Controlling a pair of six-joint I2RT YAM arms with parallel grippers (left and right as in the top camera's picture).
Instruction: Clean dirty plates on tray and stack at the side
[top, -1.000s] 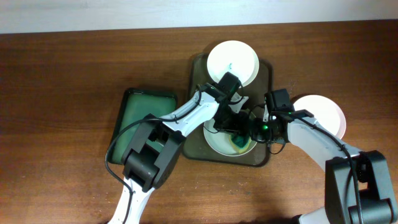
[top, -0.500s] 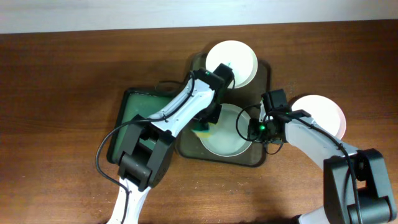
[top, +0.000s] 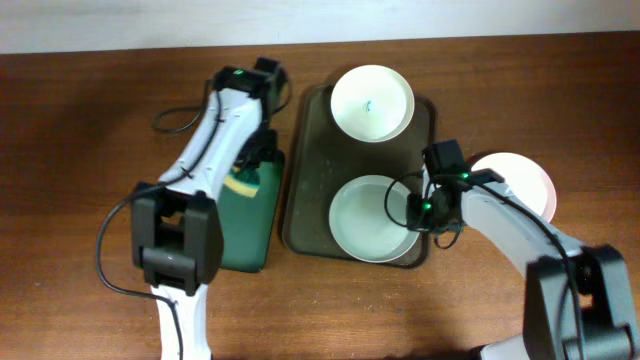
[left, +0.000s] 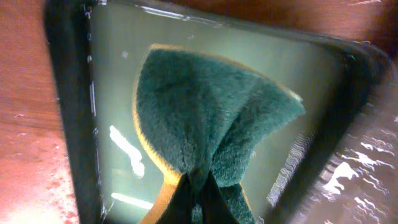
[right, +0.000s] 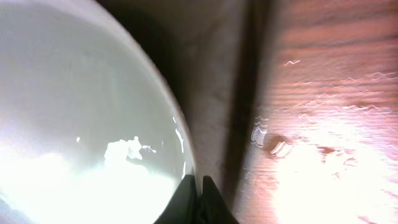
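Note:
Next I need to raise my right gripper, carry its plate over and down onto the third plate (top: 522, 183) and release, since that lies to the gripper's right in the overhead view.
The large dark tray (top: 310, 180) holds two plates. The far plate (top: 372, 103) has a small teal smudge at its centre. The near, faintly mint plate (top: 365, 220) looks free of smudges. My right gripper (top: 418, 210) is shut on its right rim, as the right wrist view shows at the jaws (right: 198, 183) and plate (right: 81, 118). A third white plate (top: 520, 180) lies on the table to the right of the tray. My left gripper (top: 250, 172) is shut on a green and yellow sponge (left: 211, 118), held over the small green tray (top: 245, 235).
The small green tray's wet floor (left: 115, 99) fills the left wrist view under the sponge. The wooden table (top: 100, 150) surrounds both trays. The large tray's dark wall (right: 217, 93) lies between the held plate and the table (right: 323, 93).
My left arm carried the sponge from the near plate leftward to the small green tray. The right gripper stayed on the near plate's rim. The large tray shifted slightly.

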